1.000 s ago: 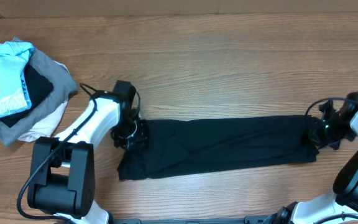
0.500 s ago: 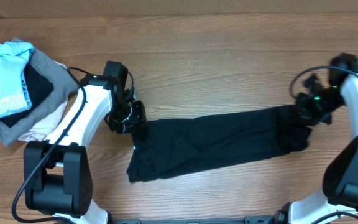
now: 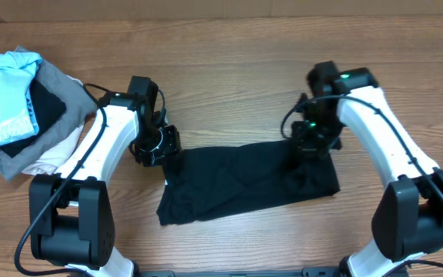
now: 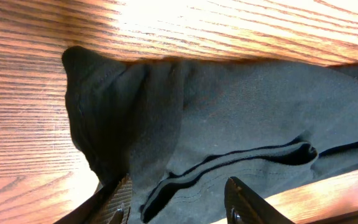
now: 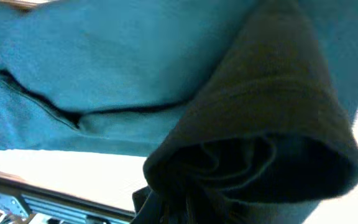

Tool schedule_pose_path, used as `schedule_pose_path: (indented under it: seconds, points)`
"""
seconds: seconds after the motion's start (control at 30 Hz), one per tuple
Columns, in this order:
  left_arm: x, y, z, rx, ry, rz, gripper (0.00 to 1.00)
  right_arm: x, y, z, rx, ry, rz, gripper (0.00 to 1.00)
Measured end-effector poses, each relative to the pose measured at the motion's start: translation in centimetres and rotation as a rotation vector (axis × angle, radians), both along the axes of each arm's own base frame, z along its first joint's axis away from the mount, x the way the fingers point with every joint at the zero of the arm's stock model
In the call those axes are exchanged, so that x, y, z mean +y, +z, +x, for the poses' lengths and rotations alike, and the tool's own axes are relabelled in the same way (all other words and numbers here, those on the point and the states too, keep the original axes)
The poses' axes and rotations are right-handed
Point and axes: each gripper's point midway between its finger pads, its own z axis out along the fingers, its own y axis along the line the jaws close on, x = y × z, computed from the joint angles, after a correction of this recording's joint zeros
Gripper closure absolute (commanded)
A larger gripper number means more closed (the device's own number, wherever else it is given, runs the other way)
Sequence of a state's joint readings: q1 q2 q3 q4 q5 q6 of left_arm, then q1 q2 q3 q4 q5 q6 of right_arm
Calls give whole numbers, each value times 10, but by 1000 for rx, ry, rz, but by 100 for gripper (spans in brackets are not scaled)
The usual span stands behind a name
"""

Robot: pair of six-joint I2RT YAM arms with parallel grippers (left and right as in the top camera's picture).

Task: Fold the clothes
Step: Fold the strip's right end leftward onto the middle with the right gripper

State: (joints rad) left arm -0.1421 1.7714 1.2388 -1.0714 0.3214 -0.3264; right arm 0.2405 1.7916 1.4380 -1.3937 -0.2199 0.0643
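Observation:
My right gripper carries the bunched end left in the overhead view over the garment's middle (image 3: 244,174) (image 5: 98,73) next and releases it, as flat cloth lies spread there.
A long black garment (image 3: 237,185) lies on the wooden table (image 3: 237,69), its right end lifted and carried over the rest. My right gripper (image 3: 312,142) is shut on that bunched end, which hangs from the jaws in the right wrist view (image 5: 191,205). The flat part of the garment (image 5: 104,74) shows below it. My left gripper (image 3: 158,148) sits at the garment's upper left corner. In the left wrist view its fingers (image 4: 179,202) are spread apart, with the black garment (image 4: 229,124) lying flat between them.
A pile of other clothes (image 3: 14,108), light blue, grey, black and white, lies at the table's far left, close to the left arm. Bare wood lies behind the garment and to its right.
My right gripper has swung from the far right towards the middle, dragging the garment's right end over itself so that it looks much shorter. The left gripper rose slightly off the left corner, then stayed still.

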Motion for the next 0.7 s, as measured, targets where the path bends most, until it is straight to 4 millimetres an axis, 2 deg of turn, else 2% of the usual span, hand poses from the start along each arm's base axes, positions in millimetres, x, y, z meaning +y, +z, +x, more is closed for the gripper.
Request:
schedule_pose_path:
  seconds: [0.27, 0.33, 0.4, 0.7]
  points:
    - [0, 0, -2, 7, 0, 1, 48, 41, -6, -11, -15, 56, -6, 96]
    - [0, 0, -2, 6, 0, 1, 46, 48, -7, -12, -22, 69, -4, 78]
    - [0, 0, -2, 6, 0, 1, 45, 53, -7, -15, -23, 83, -2, 45]
    - [1, 0, -6, 24, 0, 3, 41, 57, -7, -17, -20, 88, 4, 43]
